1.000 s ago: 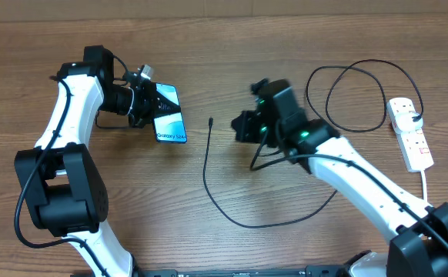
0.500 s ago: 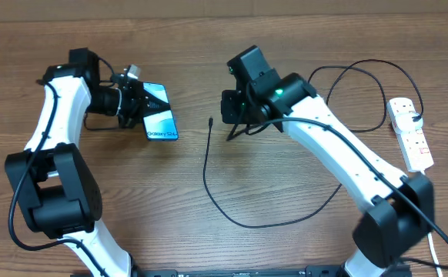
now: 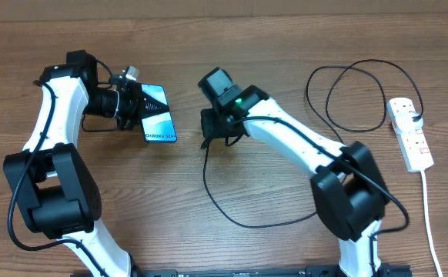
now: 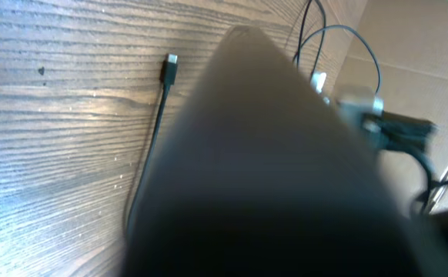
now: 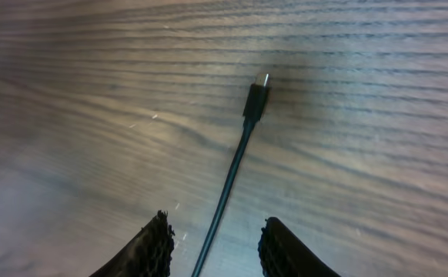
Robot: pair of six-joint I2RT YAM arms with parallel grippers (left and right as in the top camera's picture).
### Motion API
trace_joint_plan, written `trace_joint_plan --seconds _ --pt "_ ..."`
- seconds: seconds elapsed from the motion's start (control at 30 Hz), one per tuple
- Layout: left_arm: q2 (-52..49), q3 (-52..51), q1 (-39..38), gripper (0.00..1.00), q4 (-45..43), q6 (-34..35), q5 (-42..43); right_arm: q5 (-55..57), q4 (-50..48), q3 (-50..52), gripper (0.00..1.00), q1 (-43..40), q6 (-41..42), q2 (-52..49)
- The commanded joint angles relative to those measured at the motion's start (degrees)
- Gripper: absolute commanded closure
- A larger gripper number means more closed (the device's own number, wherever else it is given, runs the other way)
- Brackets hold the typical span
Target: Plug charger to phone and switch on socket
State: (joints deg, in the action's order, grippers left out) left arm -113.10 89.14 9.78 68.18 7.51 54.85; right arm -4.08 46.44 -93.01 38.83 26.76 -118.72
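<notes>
Next, my right gripper lowers and advances along the cable onto the black plug, because its open fingers still stand above and short of the plug.
My left gripper is shut on the left long side of the phone, whose light blue screen faces up at the table's left. In the left wrist view the phone's dark back fills the frame and hides the fingers. The charger cable curves across the middle of the table and loops at the far right. Its black plug tip lies on the wood just ahead of my right gripper. That gripper stands open astride the cable without touching it. The white socket lies at the right edge.
The socket's white cord runs down toward the front right edge. The charger's loops lie between my right arm and the socket. A cardboard wall borders the far side of the table.
My right arm has swung left from mid-table to hover over the charger's plug end, and its jaws have opened. The left gripper and the phone shifted slightly left.
</notes>
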Motion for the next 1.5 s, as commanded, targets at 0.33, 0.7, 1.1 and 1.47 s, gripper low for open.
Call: trace_joint_plan --seconds 0.33,0.7,1.1,1.47 --pt "2.2 0.9 0.0 0.96 1.9 -3.3 2.6 4.5 -9.5 0.1 0.71 0.1 -0.2 -6.2" --pt "2.2 0.9 0.0 0.96 2.1 -3.3 3.1 8.9 -10.1 0.1 0.71 0.1 0.4 -9.2" --pt "2.2 0.9 0.0 0.96 2.1 -3.3 3.2 5.9 -10.2 0.1 0.79 0.1 1.9 -10.1" --pt "2.2 0.9 0.0 0.96 2.1 -3.3 3.2 5.9 -7.6 0.1 0.87 0.1 3.4 -10.1"
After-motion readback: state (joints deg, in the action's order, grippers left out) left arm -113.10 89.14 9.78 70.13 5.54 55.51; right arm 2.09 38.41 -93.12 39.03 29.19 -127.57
